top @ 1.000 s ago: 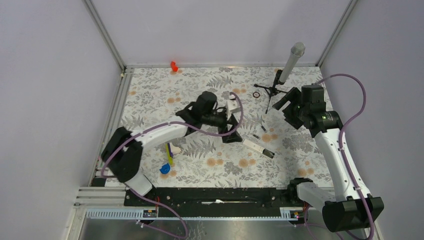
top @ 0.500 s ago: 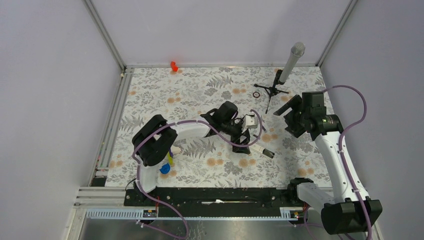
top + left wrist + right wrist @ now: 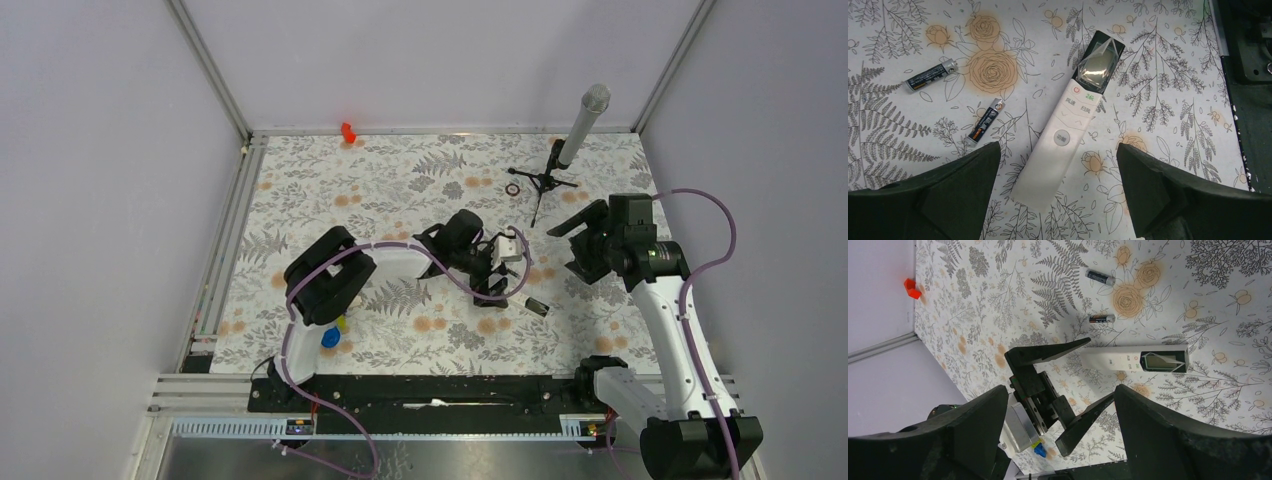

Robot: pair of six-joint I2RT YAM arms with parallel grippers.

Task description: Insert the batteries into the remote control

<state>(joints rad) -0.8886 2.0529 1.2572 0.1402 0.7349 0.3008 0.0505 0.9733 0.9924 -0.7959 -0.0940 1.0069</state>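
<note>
The left gripper comes down around the remote's white end (image 3: 1042, 179) next, which lies below it between its open fingers, and closes on both long sides.
The remote control (image 3: 1064, 135) lies flat and button side up on the floral mat, its dark end (image 3: 1099, 62) pointing away from my left wrist. My left gripper (image 3: 1058, 148) is open and hovers over its white end, one finger on each side, touching nothing. Two batteries (image 3: 930, 75) (image 3: 986, 121) lie loose on the mat behind the remote. In the right wrist view the remote (image 3: 1118, 359), the batteries (image 3: 1100, 277) (image 3: 1101, 318) and my left gripper (image 3: 1100, 369) all show. My right gripper (image 3: 572, 247) is open and empty, raised to the right of the remote (image 3: 537, 306).
A microphone on a small tripod (image 3: 578, 128) stands at the back right, with a small black ring (image 3: 513, 188) beside it. A red piece (image 3: 347, 131) sits at the back wall. A yellow and blue toy (image 3: 333, 332) lies near the left arm's base.
My left gripper has swung right and nearer, from beside the remote to over its white end. My right arm has drawn back a little toward the near right.
</note>
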